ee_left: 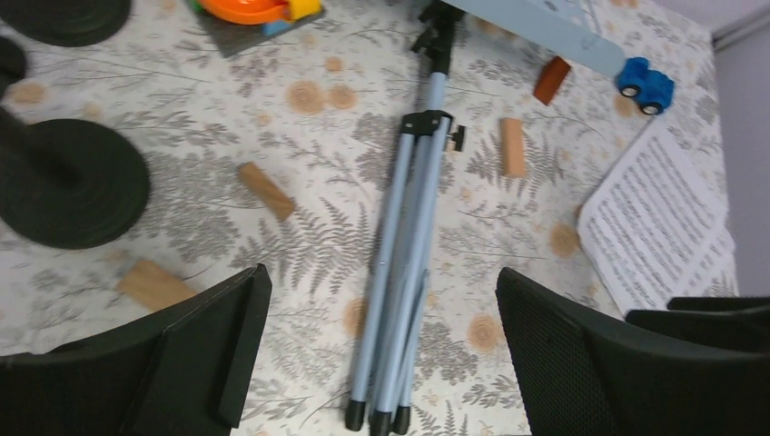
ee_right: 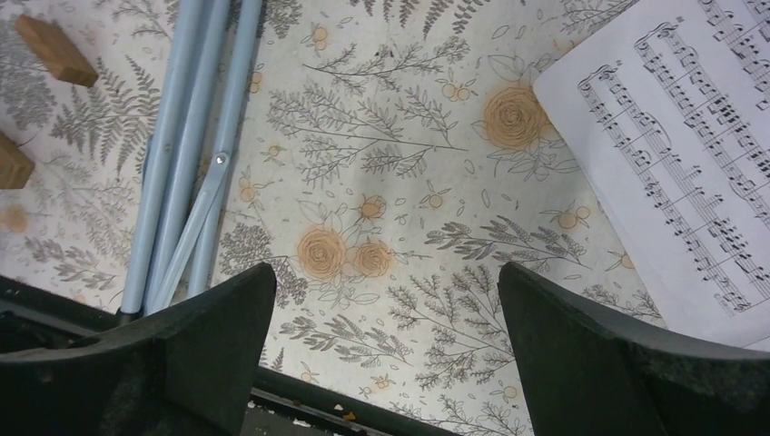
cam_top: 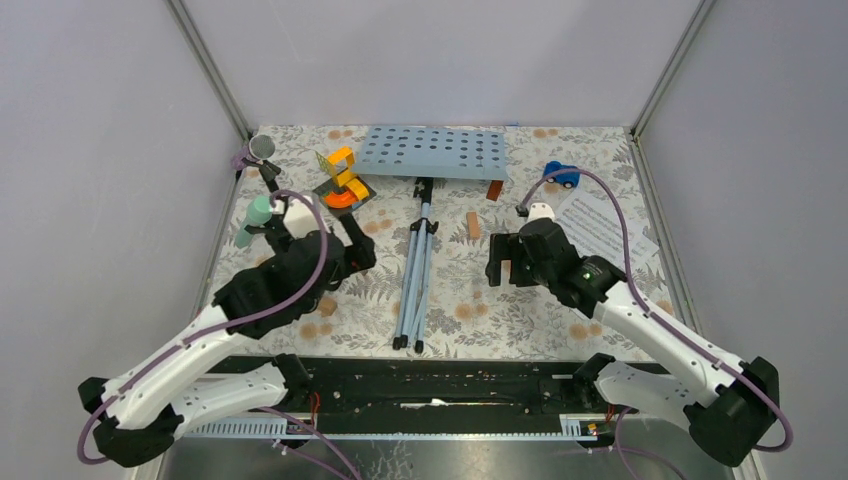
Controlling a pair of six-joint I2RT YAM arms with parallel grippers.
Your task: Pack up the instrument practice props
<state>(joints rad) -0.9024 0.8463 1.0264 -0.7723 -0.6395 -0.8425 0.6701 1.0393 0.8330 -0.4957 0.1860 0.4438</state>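
I will next swing my right gripper to the left in the top view, over the tripod legs, and tilt it level onto the mint-green microphone's black post, because the post stands upright.
The pale blue perforated music rack (cam_top: 435, 152) lies flat at the back, its folded tripod legs (cam_top: 416, 275) stretching toward me. My left gripper (cam_top: 355, 248) is open and empty, hovering just left of the legs (ee_left: 404, 263). My right gripper (cam_top: 505, 265) is open and empty over bare cloth between the legs (ee_right: 191, 136) and the white sheet-music pages (ee_right: 690, 154). The purple microphone (cam_top: 262, 148) and the mint-green microphone (cam_top: 256, 216) stand at the left. Two black round holder bases (ee_left: 68, 182) show in the left wrist view.
A blue toy car (cam_top: 562, 175) sits at the back right. Brown wooden blocks (cam_top: 473, 224) lie scattered on the floral cloth; two are left of the legs. An orange and yellow toy (cam_top: 342, 180) sits at the back left. Grey walls enclose the table.
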